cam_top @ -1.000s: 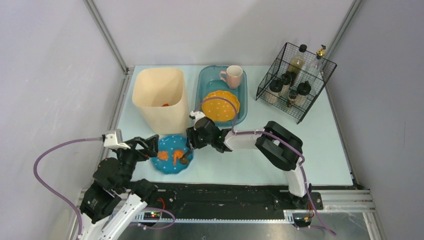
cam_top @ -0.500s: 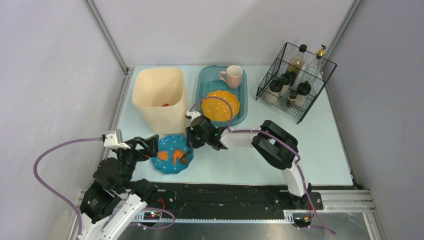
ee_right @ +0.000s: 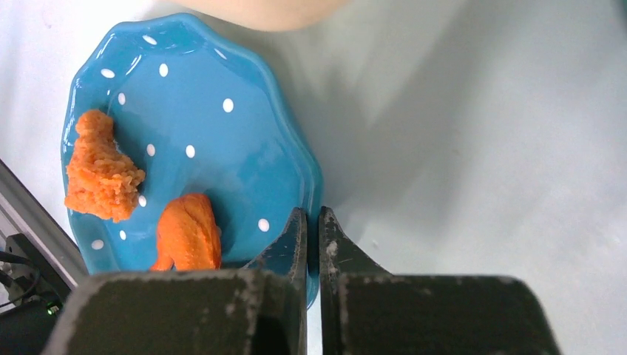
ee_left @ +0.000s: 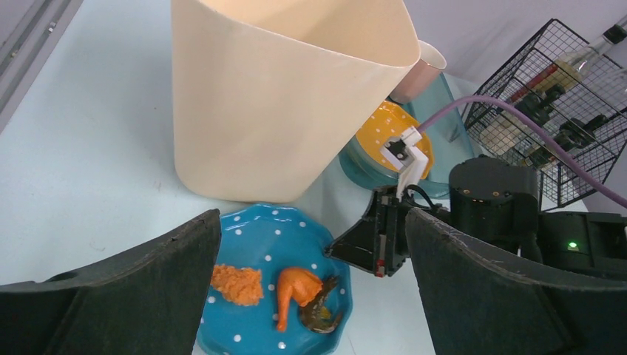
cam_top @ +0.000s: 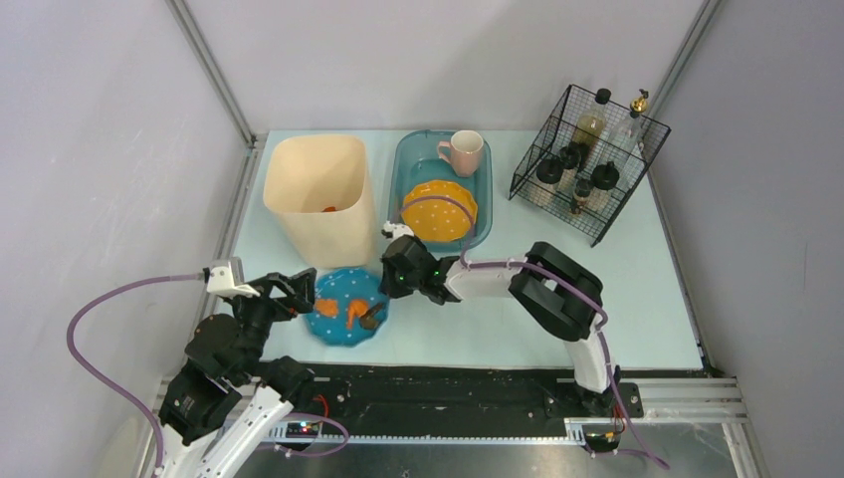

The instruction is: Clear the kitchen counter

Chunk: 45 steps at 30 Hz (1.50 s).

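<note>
The plate slides to the right in the top view and slightly back next, and my right gripper then releases it on bare counter, since the bin crowds it.
A blue white-dotted plate (cam_top: pixel 343 305) lies on the pale kitchen counter (cam_top: pixel 498 324) in front of the beige bin. It holds an orange crumbly piece (ee_left: pixel 236 283), an orange drumstick-shaped piece (ee_left: pixel 296 290) and a dark brown scrap (ee_left: pixel 323 314). My right gripper (ee_right: pixel 312 222) is shut on the plate's right rim, one finger inside (ee_right: pixel 285 248) and one outside it. My left gripper (cam_top: pixel 304 295) hangs open just left of the plate, and its wide fingers (ee_left: pixel 148 281) frame the plate (ee_left: pixel 259 237) without touching it.
A tall beige bin (cam_top: pixel 318 194) stands right behind the plate. A teal basin (cam_top: pixel 398 169) holds an orange plate (cam_top: pixel 440 209) and a pink mug (cam_top: pixel 463 151). A black wire basket (cam_top: pixel 587 159) of bottles sits back right.
My right gripper's jaws have closed from half open onto the blue plate's right rim, and the plate has shifted slightly. The left gripper has stayed open in place.
</note>
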Available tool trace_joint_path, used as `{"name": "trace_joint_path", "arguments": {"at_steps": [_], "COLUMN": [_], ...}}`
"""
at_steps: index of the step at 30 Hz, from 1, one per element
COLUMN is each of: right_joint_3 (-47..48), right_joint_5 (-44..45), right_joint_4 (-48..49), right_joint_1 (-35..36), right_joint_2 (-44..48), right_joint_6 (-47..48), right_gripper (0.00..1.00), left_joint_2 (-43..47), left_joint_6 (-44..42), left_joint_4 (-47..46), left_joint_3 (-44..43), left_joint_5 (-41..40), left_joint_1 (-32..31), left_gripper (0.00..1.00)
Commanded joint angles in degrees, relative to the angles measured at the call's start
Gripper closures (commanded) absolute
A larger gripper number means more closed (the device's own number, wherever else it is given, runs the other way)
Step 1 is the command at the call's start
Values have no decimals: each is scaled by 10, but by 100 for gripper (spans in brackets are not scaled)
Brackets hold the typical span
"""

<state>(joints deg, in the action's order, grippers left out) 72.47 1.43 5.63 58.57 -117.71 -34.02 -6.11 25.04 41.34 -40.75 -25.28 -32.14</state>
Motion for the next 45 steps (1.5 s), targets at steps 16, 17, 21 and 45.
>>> {"name": "trace_joint_path", "arguments": {"at_steps": [16,17,21,45], "right_joint_3": [-174,-176,-195,-309], "right_joint_5": [-39,-42,-52,-17], "right_joint_4": [-67,-68,-71,-17], "right_joint_1": [-64,-66,-67,-45], "right_joint_2": [231,239,291,373], "right_joint_6": [-74,-73,-74,-135], "right_gripper": [100,100,100,100], "left_joint_2": [-11,-12,-11,-13], "left_joint_6": [4,4,4,5], "left_joint_4": [-4,-4,-4,-3], "left_joint_3": [2,1,2,2], "left_joint_5": [5,5,5,7], "left_joint_1": [-4,-4,-4,-6], "left_gripper": [2,2,2,2]}}
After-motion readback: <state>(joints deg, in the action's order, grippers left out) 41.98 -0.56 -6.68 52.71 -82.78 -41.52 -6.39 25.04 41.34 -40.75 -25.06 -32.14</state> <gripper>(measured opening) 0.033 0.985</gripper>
